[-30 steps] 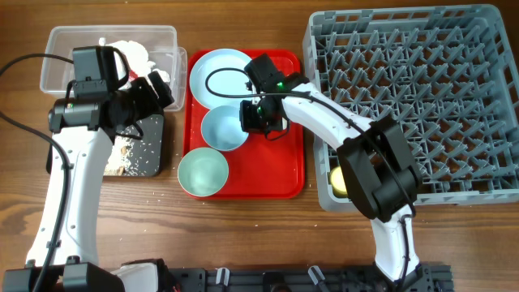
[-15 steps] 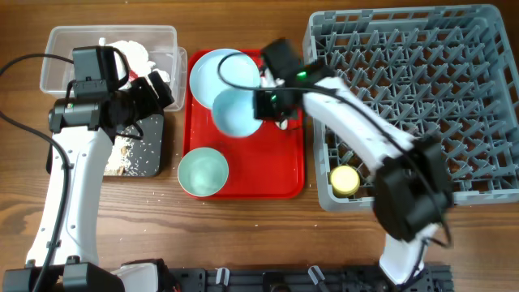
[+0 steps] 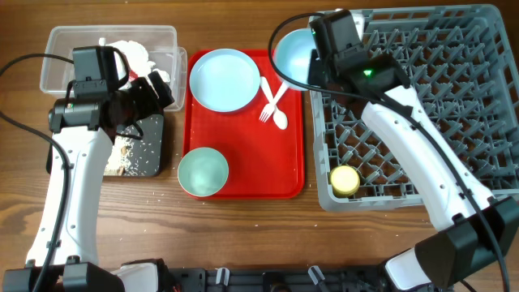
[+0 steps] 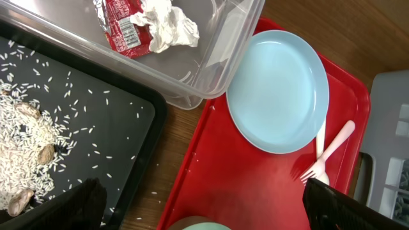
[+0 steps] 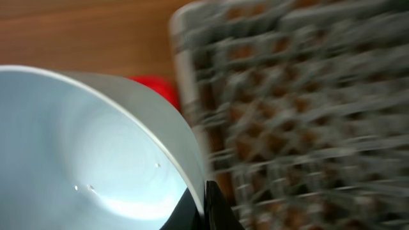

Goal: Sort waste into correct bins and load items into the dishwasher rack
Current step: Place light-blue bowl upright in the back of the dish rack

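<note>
My right gripper tilts and carries the bowl over the edge of the rack (image 3: 454,32) next, then lowers it into the empty far corner by the tray.
My right gripper (image 3: 313,58) is shut on the rim of a pale blue bowl (image 3: 292,49) and holds it tilted at the far left corner of the grey dishwasher rack (image 3: 454,32). In the right wrist view the bowl (image 5: 83,147) fills the left, pinched by the jaws (image 5: 206,203). The light blue plate (image 3: 225,79), white fork (image 3: 268,99), spoon (image 3: 280,120) and mint bowl (image 3: 203,171) lie on the red tray (image 3: 288,170). A yellow cup (image 3: 344,180) sits in the rack. My left gripper (image 3: 154,89) hangs open and empty over the bins.
The clear tub (image 4: 217,70) holds a red wrapper (image 4: 121,22) and a crumpled napkin (image 4: 167,25). The black tray (image 4: 121,108) holds rice and brown scraps (image 4: 25,137). A few rice grains lie on the wooden table (image 3: 243,235).
My right gripper lifted the pale blue bowl off the red tray and carried it back and right to the rack's far left corner. The fork and spoon now show. The left arm stayed still.
</note>
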Controlling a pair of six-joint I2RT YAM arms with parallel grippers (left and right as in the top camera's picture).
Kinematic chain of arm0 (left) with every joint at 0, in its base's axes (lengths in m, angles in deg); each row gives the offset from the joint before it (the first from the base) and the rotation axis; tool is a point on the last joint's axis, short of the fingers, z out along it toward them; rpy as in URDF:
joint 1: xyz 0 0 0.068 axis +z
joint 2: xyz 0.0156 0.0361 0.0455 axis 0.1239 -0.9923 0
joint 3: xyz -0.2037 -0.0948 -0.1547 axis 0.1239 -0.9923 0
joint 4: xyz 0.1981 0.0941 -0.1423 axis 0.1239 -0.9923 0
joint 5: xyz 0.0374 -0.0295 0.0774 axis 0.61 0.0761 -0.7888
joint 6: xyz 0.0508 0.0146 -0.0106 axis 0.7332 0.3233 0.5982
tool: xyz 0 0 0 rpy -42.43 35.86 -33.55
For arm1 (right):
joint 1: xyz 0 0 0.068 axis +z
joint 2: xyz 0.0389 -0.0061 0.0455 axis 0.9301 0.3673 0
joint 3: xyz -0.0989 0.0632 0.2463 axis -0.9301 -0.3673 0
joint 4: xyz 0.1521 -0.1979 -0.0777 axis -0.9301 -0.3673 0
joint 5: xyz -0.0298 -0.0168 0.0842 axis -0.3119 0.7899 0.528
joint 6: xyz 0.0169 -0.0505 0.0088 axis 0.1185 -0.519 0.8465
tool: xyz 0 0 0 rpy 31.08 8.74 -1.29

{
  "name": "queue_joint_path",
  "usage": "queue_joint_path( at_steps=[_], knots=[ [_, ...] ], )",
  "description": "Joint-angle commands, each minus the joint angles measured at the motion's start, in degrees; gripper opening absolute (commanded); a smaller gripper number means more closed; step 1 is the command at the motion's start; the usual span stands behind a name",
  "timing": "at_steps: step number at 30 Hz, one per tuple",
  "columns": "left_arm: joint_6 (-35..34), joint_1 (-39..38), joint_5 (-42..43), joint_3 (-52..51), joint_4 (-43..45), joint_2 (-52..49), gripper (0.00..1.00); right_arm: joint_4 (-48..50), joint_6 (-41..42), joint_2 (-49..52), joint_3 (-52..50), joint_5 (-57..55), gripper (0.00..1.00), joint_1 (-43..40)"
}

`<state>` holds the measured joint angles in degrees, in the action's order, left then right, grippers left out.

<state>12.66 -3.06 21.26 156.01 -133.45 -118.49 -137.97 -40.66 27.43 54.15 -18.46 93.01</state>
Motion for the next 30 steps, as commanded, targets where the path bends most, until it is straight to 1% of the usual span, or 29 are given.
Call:
queue_joint_path(
  at_steps=[1,2,3,4,8,10,13,15,19,22,26,30],
  knots=[
    [0.4,0.3,0.3,0.7,0.0,-0.2,1.0,4.6,-4.9,-0.7,0.6,-23.5,0.04,-0.5],
    [0.5,0.3,0.3,0.7,0.0,-0.2,1.0,7.0,-7.4,-0.6,0.6,-27.9,0.04,-0.5],
    [0.5,0.3,0.3,0.7,0.0,-0.2,1.0,11.9,-10.8,-0.1,0.6,-34.0,0.04,-0.5],
    [0.5,0.3,0.3,0.7,0.0,-0.2,1.0,16.5,-14.4,0.6,0.6,-37.5,0.04,-0.8],
    [0.5,0.3,0.3,0.7,0.0,-0.2,1.0,28.9,-28.3,4.9,0.6,-39.1,0.04,-2.5],
    [0.5,0.3,0.3,0.7,0.0,-0.2,1.0,33.1,-36.5,8.4,0.6,-39.4,0.04,-3.6],
    [0.4,0.3,0.3,0.7,0.0,-0.2,1.0,38.1,-46.8,14.6,0.6,-44.5,0.04,-3.8],
    [0.4,0.3,0.3,0.7,0.0,-0.2,1.0,40.1,-51.6,18.3,0.6,-46.2,0.04,-3.6],
    [0.5,0.3,0.3,0.7,0.0,-0.2,1.0,41.7,-57.0,24.9,0.6,-47.9,0.04,-3.6],
    [0.5,0.3,0.3,0.7,0.0,-0.2,1.0,42.0,-56.8,27.3,0.5,-47.8,0.04,-3.6],
    [0.4,0.3,0.3,0.7,0.0,-0.2,1.0,42.8,-56.9,27.5,0.5,-47.6,0.04,-3.1],
    [0.5,0.3,0.3,0.7,0.0,-0.2,1.0,42.5,-56.9,27.5,0.5,-47.6,0.04,-0.8]
  ],
)
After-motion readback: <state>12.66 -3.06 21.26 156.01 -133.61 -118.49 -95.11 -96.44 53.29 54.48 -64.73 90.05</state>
